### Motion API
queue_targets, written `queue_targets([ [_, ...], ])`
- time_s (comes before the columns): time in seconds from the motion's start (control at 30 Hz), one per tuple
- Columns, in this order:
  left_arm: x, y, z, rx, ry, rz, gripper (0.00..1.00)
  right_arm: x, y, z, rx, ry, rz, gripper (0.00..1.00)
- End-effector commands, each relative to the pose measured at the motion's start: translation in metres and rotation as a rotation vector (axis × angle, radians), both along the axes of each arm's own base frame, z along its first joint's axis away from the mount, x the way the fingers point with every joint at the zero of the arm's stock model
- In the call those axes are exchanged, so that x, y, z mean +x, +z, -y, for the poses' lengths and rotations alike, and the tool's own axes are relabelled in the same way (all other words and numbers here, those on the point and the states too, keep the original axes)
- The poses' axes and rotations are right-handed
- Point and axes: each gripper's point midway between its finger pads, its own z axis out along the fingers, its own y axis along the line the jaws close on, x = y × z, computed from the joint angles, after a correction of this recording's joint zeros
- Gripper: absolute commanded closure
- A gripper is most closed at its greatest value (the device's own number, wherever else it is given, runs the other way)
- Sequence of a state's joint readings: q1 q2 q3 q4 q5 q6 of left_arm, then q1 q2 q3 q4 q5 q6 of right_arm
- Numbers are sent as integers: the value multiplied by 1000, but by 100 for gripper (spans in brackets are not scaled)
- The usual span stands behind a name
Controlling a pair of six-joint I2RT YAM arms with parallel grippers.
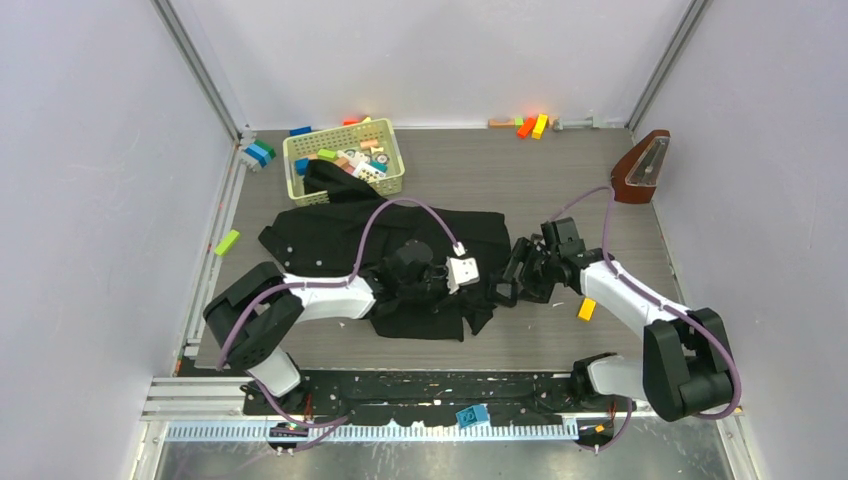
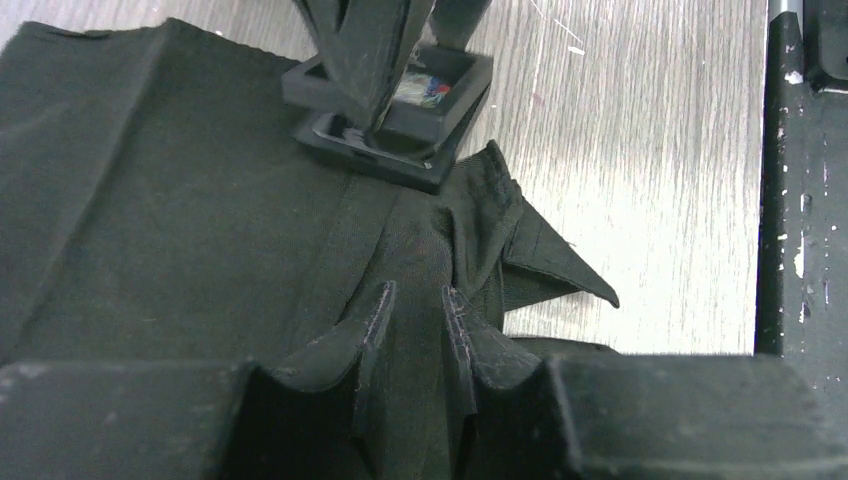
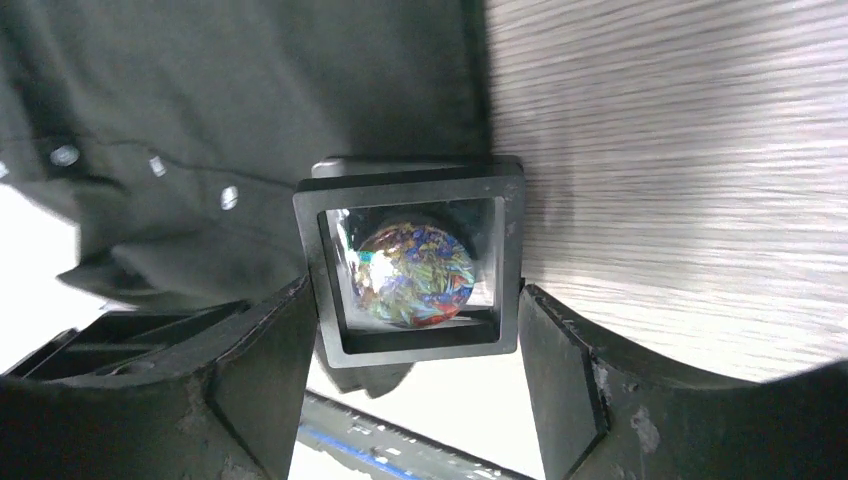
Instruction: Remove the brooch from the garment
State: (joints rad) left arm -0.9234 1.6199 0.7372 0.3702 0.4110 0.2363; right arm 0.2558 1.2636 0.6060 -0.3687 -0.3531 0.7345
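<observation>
I should move my right gripper off the garment and down onto bare tabletop by the yellow block [image 1: 564,299], because that spot is to its right in the top view.
The black garment [image 1: 330,240] lies crumpled mid-table. It also shows in the left wrist view [image 2: 180,200] and in the right wrist view [image 3: 250,100], where small white buttons [image 3: 228,197] show. My left gripper [image 1: 478,292] [image 2: 415,315] is shut on a bunched fold of the garment near its right edge. My right gripper [image 1: 508,284] [image 3: 415,380] is shut on a small square black frame [image 3: 410,345] [image 2: 400,110] holding a multicoloured round piece [image 3: 412,275], at the garment's edge. No orange-red leaf-like brooch shows in any view.
A yellow basket [image 1: 343,160] of toy blocks stands at the back left, the garment's far end over its front rim. Loose blocks lie at the back wall [image 1: 530,125], far left [image 1: 227,242] and by the right arm [image 1: 586,309]. A brown wedge-shaped object [image 1: 641,168] stands back right.
</observation>
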Motion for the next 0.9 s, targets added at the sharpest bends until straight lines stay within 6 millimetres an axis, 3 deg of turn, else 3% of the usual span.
queue_targets([
  [0.0, 7, 33, 2, -89, 41, 73, 75, 2, 5, 45, -266, -39, 22, 71],
  [0.2, 11, 47, -5, -108, 97, 79, 76, 3, 15, 79, -447, -108, 5, 69],
  [0.5, 18, 65, -17, -172, 208, 89, 76, 12, 5, 122, -706, -186, -79, 65],
  [0.7, 20, 60, -14, -199, 223, 73, 76, 28, -2, 143, -814, -237, -116, 58],
  [0.77, 20, 59, -14, -199, 227, 74, 76, 31, -7, 149, -821, -250, -138, 51],
  [0.87, 22, 59, -15, -195, 234, 79, 75, 34, -11, 159, -845, -274, -152, 21],
])
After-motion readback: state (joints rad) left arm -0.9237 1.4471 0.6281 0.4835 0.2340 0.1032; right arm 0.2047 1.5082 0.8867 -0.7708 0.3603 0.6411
